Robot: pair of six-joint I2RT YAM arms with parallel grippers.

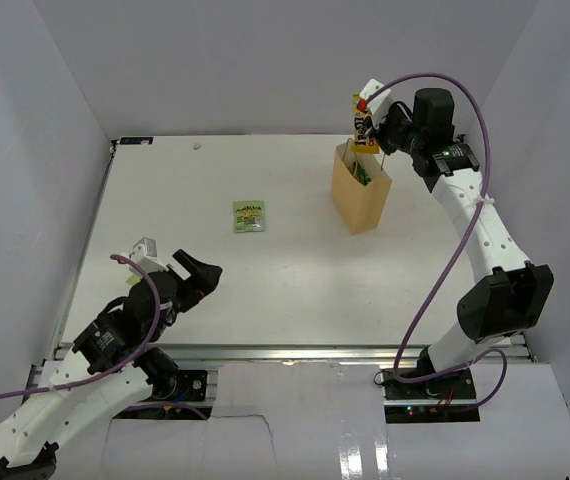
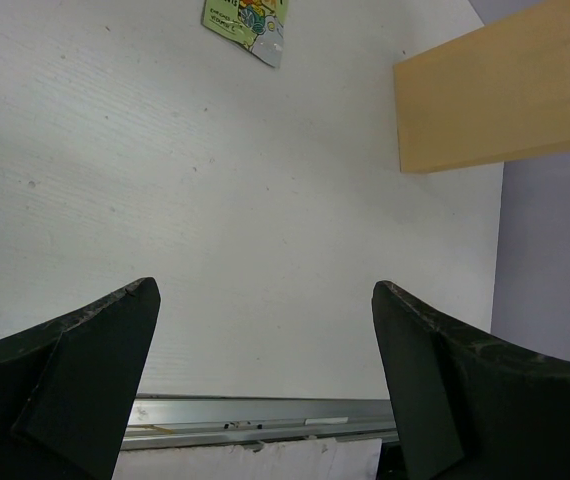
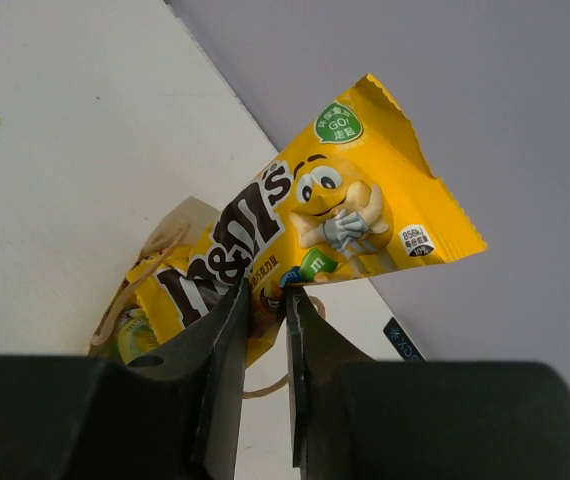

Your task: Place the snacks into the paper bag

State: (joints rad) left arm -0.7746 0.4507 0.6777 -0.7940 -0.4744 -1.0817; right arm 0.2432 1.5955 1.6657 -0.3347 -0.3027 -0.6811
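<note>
The lower end of the yellow M&M's pack already hangs at the bag's opening (image 1: 361,168) (image 3: 137,318). My right gripper will go down a little further, staying above that opening, and release the pack into the bag.
My right gripper (image 1: 373,122) (image 3: 263,296) is shut on a yellow M&M's pack (image 3: 315,235) (image 1: 362,120), holding it just above the open mouth of the tan paper bag (image 1: 360,190) (image 3: 180,228). The pack's lower end hangs into the bag's opening, where a green-white pouch (image 1: 362,174) (image 3: 133,335) lies inside. One small green-white pouch (image 1: 249,216) (image 2: 248,22) lies flat on the table left of the bag. My left gripper (image 1: 170,275) (image 2: 265,300) hovers open over the near left of the table, nothing between its fingers. The bag (image 2: 495,95) shows at the top right of the left wrist view.
White walls enclose the table on the left, back and right. A metal rail (image 2: 265,415) runs along the near table edge below my left gripper. The right arm's purple cable (image 1: 445,270) loops beside the bag.
</note>
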